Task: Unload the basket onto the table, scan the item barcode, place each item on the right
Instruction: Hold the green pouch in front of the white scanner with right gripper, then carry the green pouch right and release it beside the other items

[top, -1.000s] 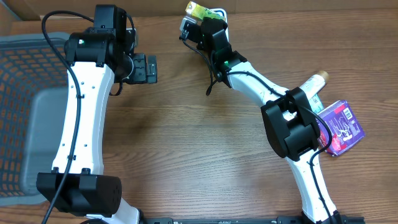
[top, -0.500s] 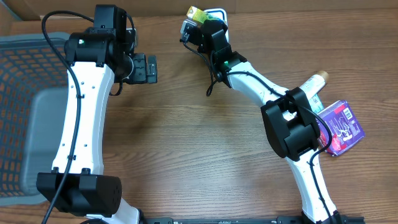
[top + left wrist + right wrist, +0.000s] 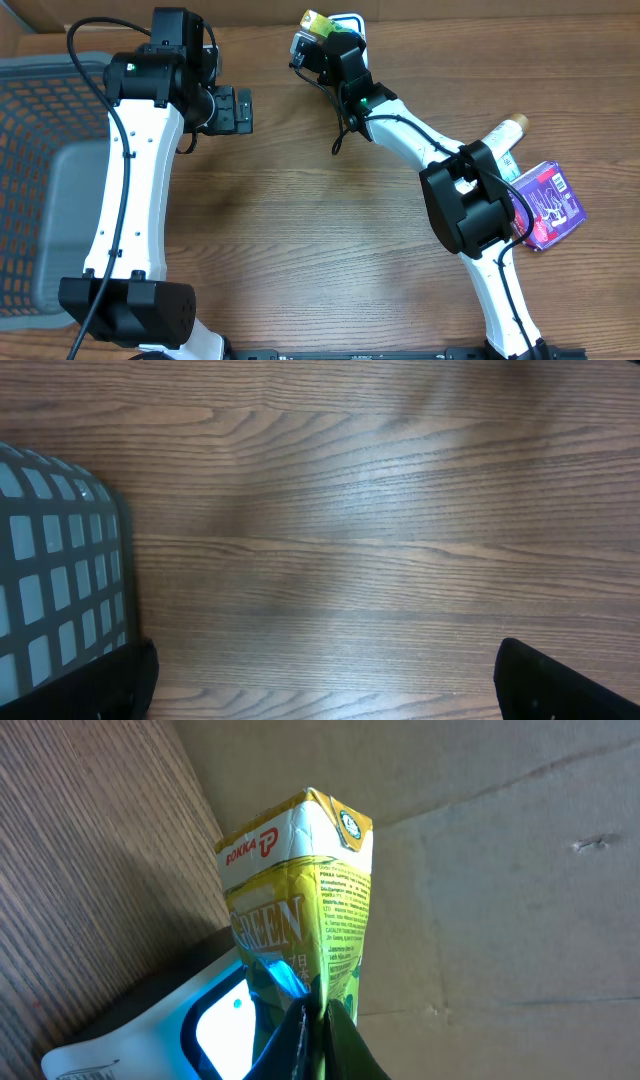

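My right gripper will bring the carton [image 3: 315, 19] back and to the right in the overhead view, then let go of it by the purple packet [image 3: 546, 203], where the loose items lie.
A yellow-green green tea carton [image 3: 300, 870] is the item. My right gripper [image 3: 320, 1025] is shut on its lower edge and holds it upright against the scanner [image 3: 215, 1030], whose window glows blue-white. From overhead, the carton [image 3: 315, 19] and the scanner [image 3: 347, 20] sit at the table's far edge, with the right gripper [image 3: 322, 34] just below them. My left gripper [image 3: 243, 111] hangs open over bare wood left of centre. In the left wrist view the left gripper [image 3: 325, 685] has nothing between its fingers. No barcode is visible on the carton.
A grey mesh basket [image 3: 40, 150] fills the left side, and its corner [image 3: 55, 560] shows beside the left gripper. A purple packet [image 3: 550, 205] and a bottle [image 3: 508, 135] lie at the right. A cardboard wall [image 3: 500, 870] stands behind the scanner.
The right gripper shifted the carton slightly at the scanner a second ago and has held still since. The left arm has not moved.
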